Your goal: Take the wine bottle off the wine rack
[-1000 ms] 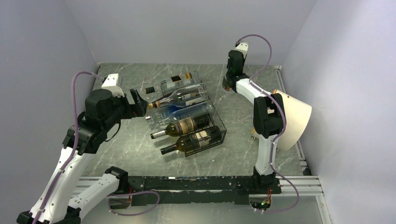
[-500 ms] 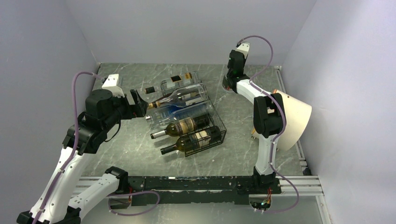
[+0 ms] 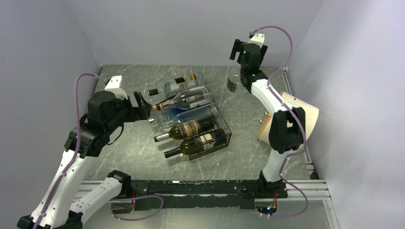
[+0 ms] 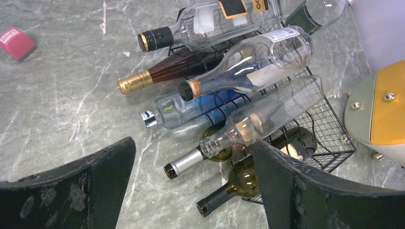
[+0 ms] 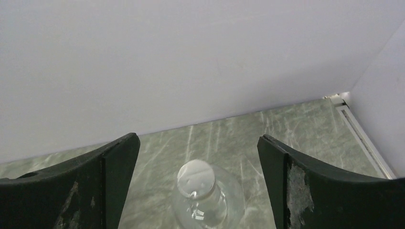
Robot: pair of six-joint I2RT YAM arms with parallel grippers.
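Note:
Next, the right gripper swings back and to the left in the top view and down to the clear bottle's uncapped neck, exposed on top of the pile of bottles.
The black wire wine rack (image 3: 220, 138) (image 4: 331, 128) lies mid-table with several bottles piled on it, necks pointing left. A clear wine bottle (image 3: 233, 82) (image 5: 201, 192) stands upright on the table behind and to the right of the rack, apart from it. My right gripper (image 3: 239, 56) (image 5: 198, 143) hangs open straight above its cap, with the fingers well clear of the glass. My left gripper (image 3: 145, 106) (image 4: 193, 148) is open and holds nothing, hovering just left of the bottle necks. Below it lie a silver-capped green bottle (image 4: 191, 163) and a black-capped dark bottle (image 4: 224, 194).
A cream cone-shaped lamp shade with a gold base (image 3: 293, 121) (image 4: 382, 112) lies right of the rack, beside my right arm. A small red object (image 4: 16, 43) sits on the table at the far left. Walls close in the back and both sides.
My right gripper opened, let go of the clear bottle and rose above it; the bottle stays standing. The left arm has not moved.

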